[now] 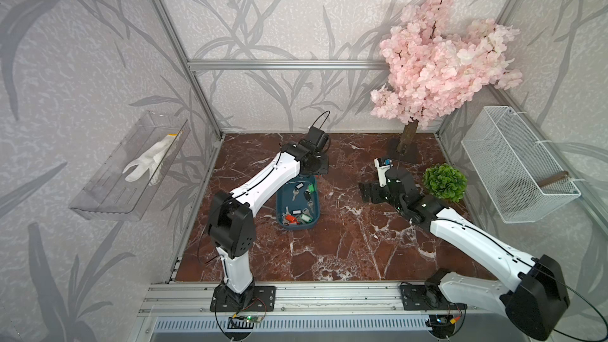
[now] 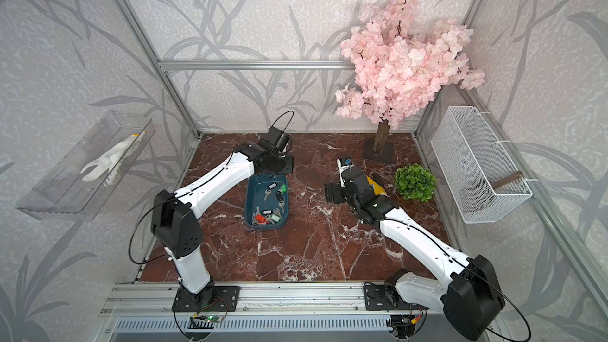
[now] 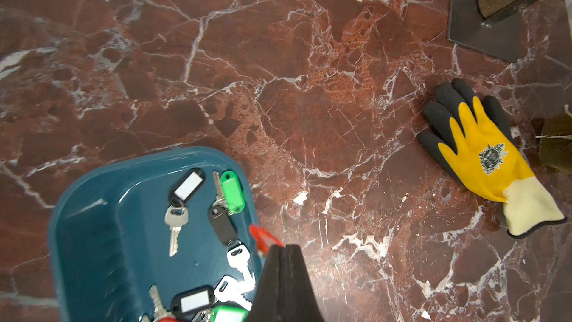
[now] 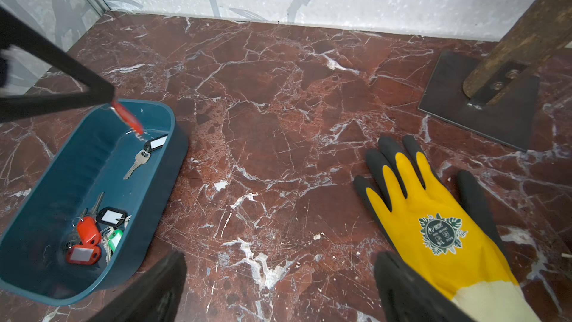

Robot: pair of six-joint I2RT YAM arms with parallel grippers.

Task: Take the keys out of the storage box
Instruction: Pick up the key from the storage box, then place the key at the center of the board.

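Observation:
My left gripper needs to lower toward the glove past the box's rim and release the red-tagged key, as the bare marble beside the box is below it that way.
The storage box (image 1: pixel 282 199) (image 2: pixel 252 199) is a shallow teal tray on the marble, left of centre. Several keys (image 1: pixel 297 218) (image 3: pixel 176 227) (image 4: pixel 87 236) with red, green, black and white tags lie inside it. My left gripper (image 3: pixel 283 247) (image 4: pixel 106 100) hovers over the box's far end, shut on a red-tagged key (image 3: pixel 263 236) (image 4: pixel 127 118). The tag dangles below the tips, clear of the box floor. In both top views the left wrist hides those fingers. To the right of the box, my right gripper (image 4: pixel 280 261) (image 1: pixel 370 192) stands open and holds nothing, well above the marble.
A yellow and black glove (image 4: pixel 433 221) (image 3: pixel 483 156) lies flat beside the right gripper. At the back right are a pink tree on a metal base (image 1: pixel 403 154) and a green ball plant (image 1: pixel 444 182). A white mesh basket (image 1: pixel 516 166) and a clear tray (image 1: pixel 131 166) hang on the side walls.

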